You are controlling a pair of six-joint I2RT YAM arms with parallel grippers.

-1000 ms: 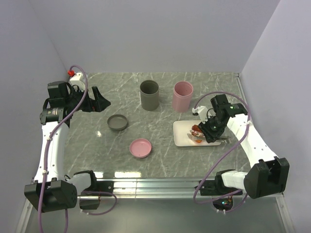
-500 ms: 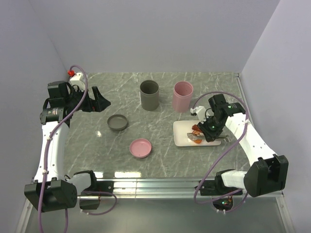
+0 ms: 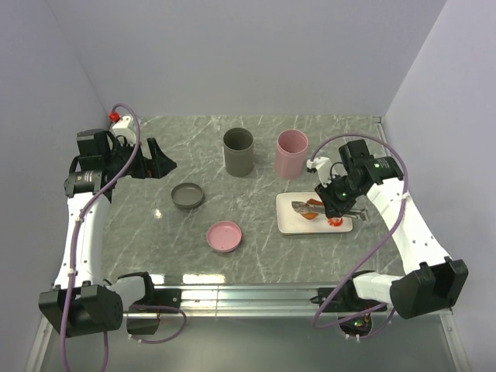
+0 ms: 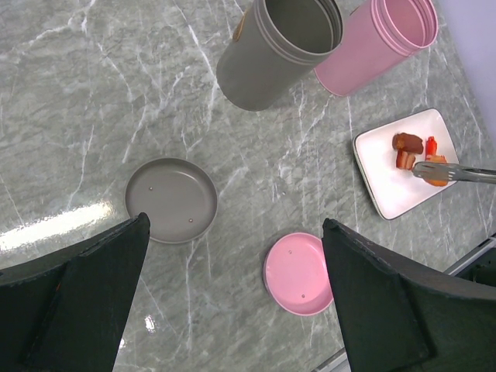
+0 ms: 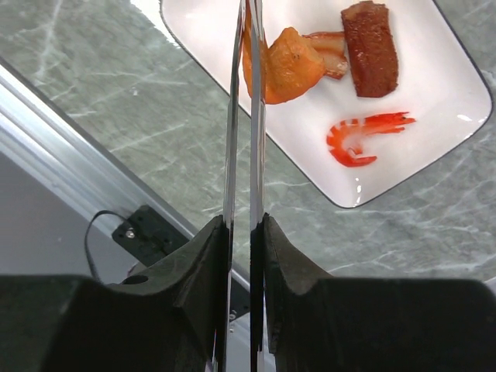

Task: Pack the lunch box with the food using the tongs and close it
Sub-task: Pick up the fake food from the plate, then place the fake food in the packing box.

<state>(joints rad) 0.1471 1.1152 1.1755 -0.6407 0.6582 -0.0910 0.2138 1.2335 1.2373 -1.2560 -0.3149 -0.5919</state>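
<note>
My right gripper lifts the pinched orange piece over the opening of the open grey tub [image 3: 238, 151] next and releases it. The tub is outward of the gripper, to its left in the top view.
My right gripper [image 5: 242, 225] is shut on the long grey metal tongs [image 5: 253, 116], both arms pressed between its fingers. The tongs' tips pinch an orange fried piece [image 5: 293, 66] over the white plate [image 5: 418, 124]. On the plate lie a red-orange shrimp [image 5: 360, 139], a brown sausage [image 5: 370, 50] and a reddish strip [image 5: 329, 45]. From above, the right gripper [image 3: 339, 200] hangs over the plate's right half [image 3: 288, 221]. The lunch box stands open as a grey tub [image 3: 238, 151] and a pink tub [image 3: 291, 153]. My left gripper [image 4: 232, 310] is open and empty, high at the far left [image 3: 159, 163].
A grey lid [image 3: 187, 195] and a pink lid [image 3: 225, 235] lie on the marble table left of the plate. The metal rail [image 3: 256, 293] runs along the near edge. Walls close in the back and both sides.
The right gripper squeezed the tongs tighter, then rose and shifted back and right with the orange piece in the tongs. The shrimp now lies bare near the plate's front right. The left arm stayed still.
</note>
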